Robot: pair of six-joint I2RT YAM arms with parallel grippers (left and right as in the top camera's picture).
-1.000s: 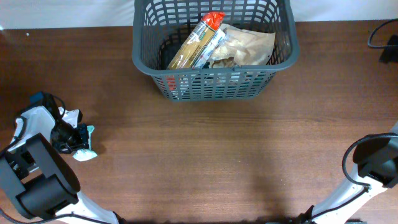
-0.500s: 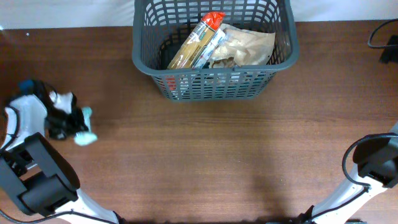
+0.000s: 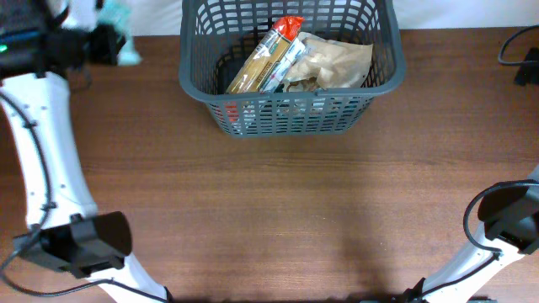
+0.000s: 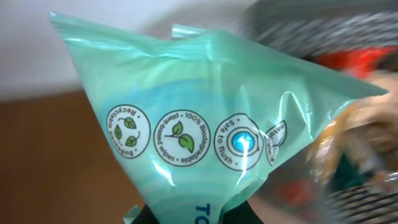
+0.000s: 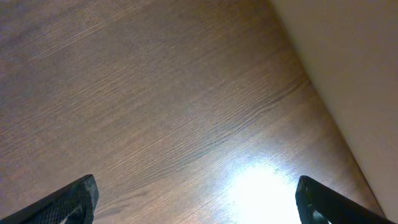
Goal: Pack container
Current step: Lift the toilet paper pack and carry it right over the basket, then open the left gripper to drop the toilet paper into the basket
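Observation:
My left gripper needs to move over the pasta packet [image 3: 268,55] in the basket, which is to its right in the overhead view, and then go down and let go.
The container [image 3: 383,84] is a dark grey lattice basket at the back middle of the table. It holds a pasta packet [image 3: 268,55] and a tan bag [image 3: 333,61]. My left gripper [image 3: 109,42] is raised at the back left, to the left of the basket, shut on a mint-green packet [image 3: 126,38]. In the left wrist view the green packet [image 4: 199,118] fills the frame, with the blurred basket [image 4: 323,31] behind it. My right gripper [image 5: 196,199] is open and empty over bare wood; in the overhead view its arm [image 3: 505,223] shows at the front right.
A black cable and part of my right gripper show at the back right edge. The brown table [image 3: 278,210] stretches across the middle and front. The table's edge against a pale wall [image 5: 348,68] shows in the right wrist view.
My left arm has lifted the green packet off the table's left side and swung it up and back, toward the basket's left. The right arm has not moved.

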